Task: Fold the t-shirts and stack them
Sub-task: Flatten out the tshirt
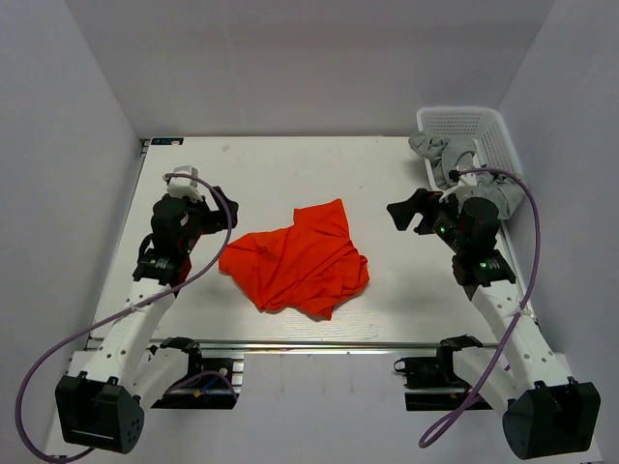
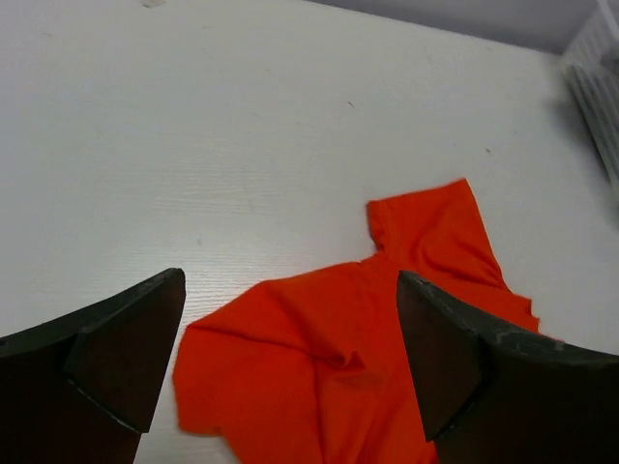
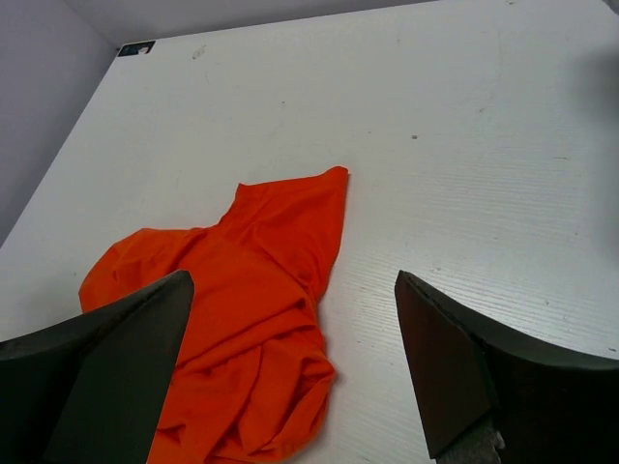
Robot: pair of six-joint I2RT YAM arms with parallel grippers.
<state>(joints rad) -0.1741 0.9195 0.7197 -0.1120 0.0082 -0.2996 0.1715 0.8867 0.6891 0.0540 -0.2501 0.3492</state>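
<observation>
A small fold inside the orange shirt's left part is the next thing my left gripper closes on, moving down and toward the right in the top view, because the orange shirt lies crumpled.
A bright orange-red t-shirt lies crumpled in the middle of the white table; it also shows in the left wrist view and the right wrist view. Pale grey t-shirts hang bunched over the basket's near rim at the back right. My left gripper hovers open to the left of the orange shirt, nothing between its fingers. Open and empty too, my right gripper hangs to the right of the shirt, its fingers apart.
A white lattice basket stands at the table's back right corner. Grey walls close in the left, back and right sides. A metal rail runs along the near edge between the arm bases.
</observation>
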